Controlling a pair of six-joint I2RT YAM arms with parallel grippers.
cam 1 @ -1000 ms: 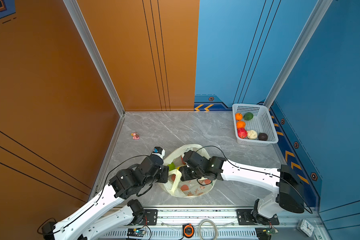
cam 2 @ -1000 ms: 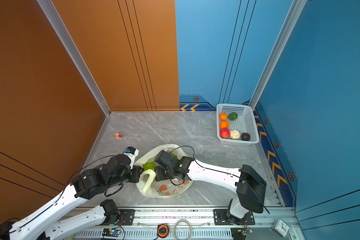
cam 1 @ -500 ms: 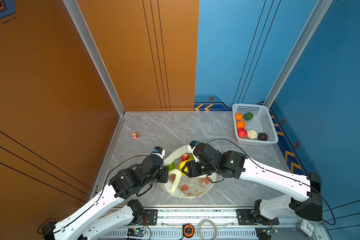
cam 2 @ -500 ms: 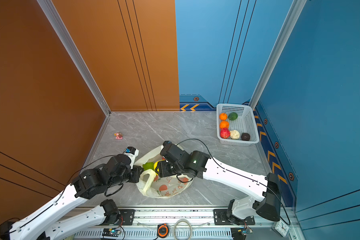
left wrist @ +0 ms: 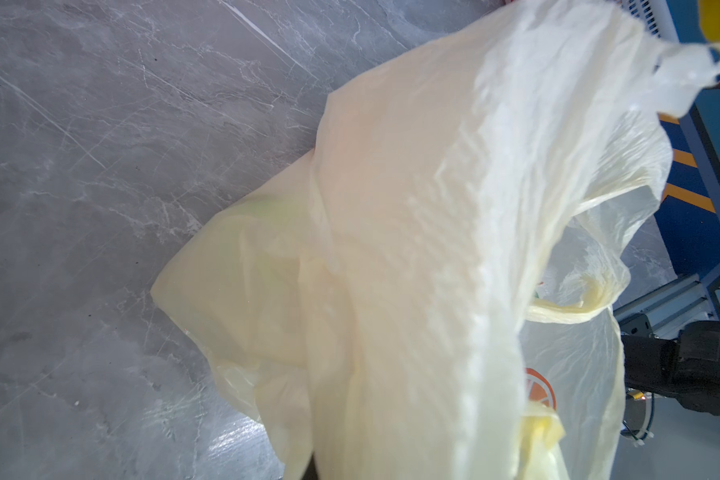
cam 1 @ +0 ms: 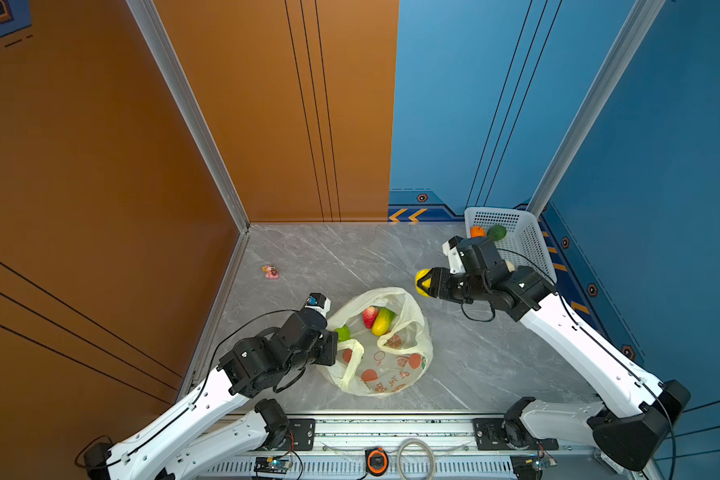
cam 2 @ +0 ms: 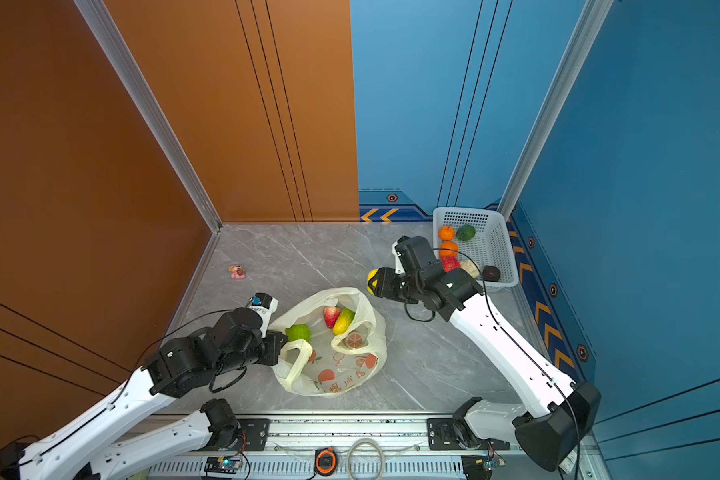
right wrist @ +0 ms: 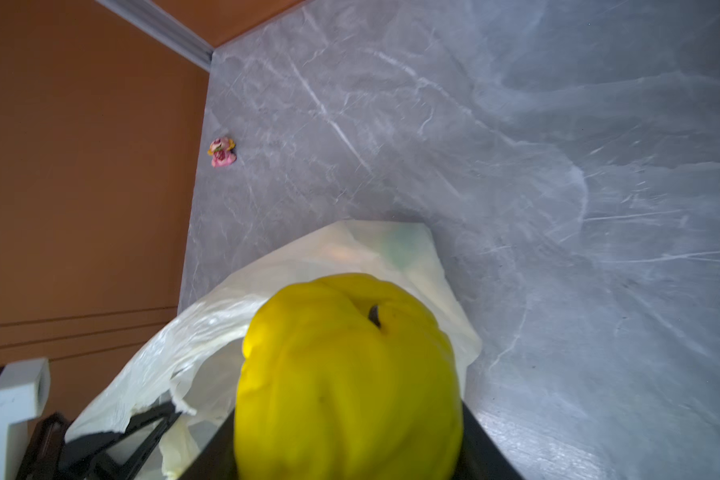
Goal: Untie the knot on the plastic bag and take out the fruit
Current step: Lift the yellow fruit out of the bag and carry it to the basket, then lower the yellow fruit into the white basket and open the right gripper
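The robot's right gripper will carry the yellow fruit (cam 1: 420, 275) outward and down into the bare middle and let it go there, since the basket stands outward of that gripper by the blue wall.
The plastic bag (cam 1: 391, 365) (cam 2: 341, 370) lies on the grey floor with its mouth gaping wide. No knot is tied, and a loose handle strip (cam 1: 352, 361) lies over the bag. Inside the bag are a red fruit (cam 1: 370, 316), a yellow-green fruit (cam 1: 383, 321) and a bright green fruit (cam 1: 342, 333). My left gripper (cam 1: 331, 340) (cam 2: 281, 345) is shut on the bag's left rim; pale plastic (left wrist: 391, 249) fills the left wrist view. My right gripper (cam 1: 425, 284) (cam 2: 374, 282) hangs above the floor to the bag's right, shut on a yellow fruit (cam 1: 420, 275) (right wrist: 350, 374).
A white perforated basket (cam 1: 528, 245) (cam 2: 495, 232) stands at the back right by the blue wall and holds several fruits. A tiny pink toy figure (cam 1: 270, 272) (right wrist: 222, 152) lies near the orange wall at the left. A metal rail runs along the front edge.
My right gripper has come up out of the bag with the yellow fruit and swung right and back, towards the basket. The left arm has kept still on the bag's rim.
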